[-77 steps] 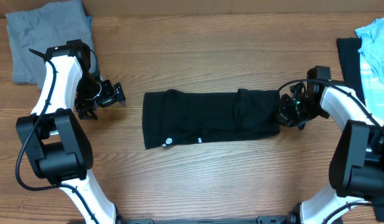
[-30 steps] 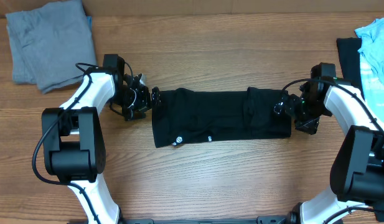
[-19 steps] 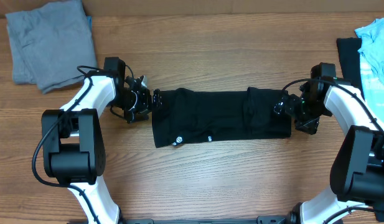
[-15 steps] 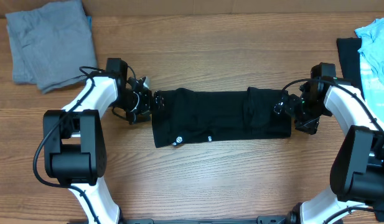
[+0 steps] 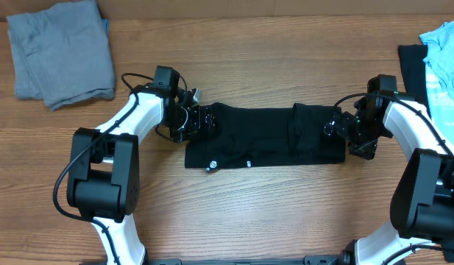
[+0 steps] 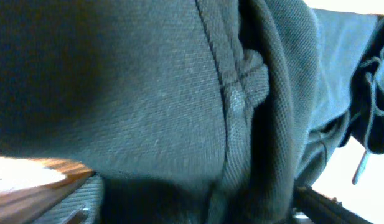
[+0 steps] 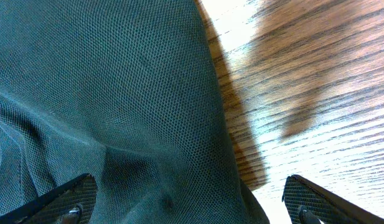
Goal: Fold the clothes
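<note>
My left gripper has cloth between its fingers, so next it needs to close low on the seamed fold [image 5: 197,128] [image 6: 214,194] at the black T-shirt's end nearer the grey garment.
The clothes here are a black T-shirt [image 5: 263,140] lying as a long folded strip across the table's middle, its small white logo [image 5: 209,167] at the near left corner. My left gripper [image 5: 197,121] is at the strip's left end; in the left wrist view dark fabric [image 6: 148,93] with a seam fills the frame, and the gripper [image 6: 198,208] is open with cloth between its fingers [image 6: 73,199]. My right gripper [image 5: 335,129] is at the right end, open [image 7: 192,205], its fingertips [image 7: 73,196] standing wide either side of the shirt's edge [image 7: 104,93].
A folded grey garment [image 5: 61,51] lies at the far left corner. At the right edge a light blue garment [image 5: 444,59] rests on another black one [image 5: 410,70]. Bare wooden table [image 5: 249,213] lies in front of the strip.
My left gripper has moved right onto the shirt's left end, nudging that edge slightly right. The right gripper has opened.
</note>
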Tool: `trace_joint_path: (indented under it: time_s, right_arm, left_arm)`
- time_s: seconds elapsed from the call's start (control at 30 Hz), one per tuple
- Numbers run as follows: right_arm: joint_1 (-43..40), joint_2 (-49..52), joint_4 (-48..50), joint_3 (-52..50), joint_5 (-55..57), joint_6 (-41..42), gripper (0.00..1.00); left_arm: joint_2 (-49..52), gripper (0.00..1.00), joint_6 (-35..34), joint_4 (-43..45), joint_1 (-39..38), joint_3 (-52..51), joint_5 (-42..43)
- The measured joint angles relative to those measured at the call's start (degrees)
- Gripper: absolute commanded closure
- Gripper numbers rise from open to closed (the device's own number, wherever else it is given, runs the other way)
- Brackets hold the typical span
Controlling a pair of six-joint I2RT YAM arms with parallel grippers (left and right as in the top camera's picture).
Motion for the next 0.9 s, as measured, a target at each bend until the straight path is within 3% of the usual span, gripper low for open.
trace_joint_path:
  time_s: [0.13,0.17,0.2,0.23,0.43,0.7,0.9]
  right_arm:
    - [0.0,0.0,0.0,0.0,0.0,0.0,0.0]
    - [0.0,0.0,0.0,0.0,0.0,0.0,0.0]
    - [0.0,0.0,0.0,0.0,0.0,0.0,0.0]
    - [0.0,0.0,0.0,0.0,0.0,0.0,0.0]
    - [0.0,0.0,-0.9,0.0,0.0,0.0,0.0]
    - [0.0,0.0,-1.6,0.0,-1.3,0.0,0.0]
    - [1.8,0.0,0.9,0.0,-3.5,0.0,0.0]
  left_arm:
    - [0.0,0.53,-1.6,0.9,-0.4,-0.7,-2.3]
    - [0.0,0.65,-1.9,1.1,-0.4,-0.9,-2.8]
    - [0.1,0.92,-2.0,1.2,-0.4,-1.1,-3.1]
    - [0.2,0.96,-2.6,1.5,-0.4,-1.4,-3.5]
    - [0.2,0.96,-3.4,-2.0,-0.2,-0.9,-7.3]
    - [1.0,0.96,-3.6,-23.9,7.1,9.5,-23.3]
    - [1.1,0.96,-2.9,-33.7,12.3,22.4,-30.3]
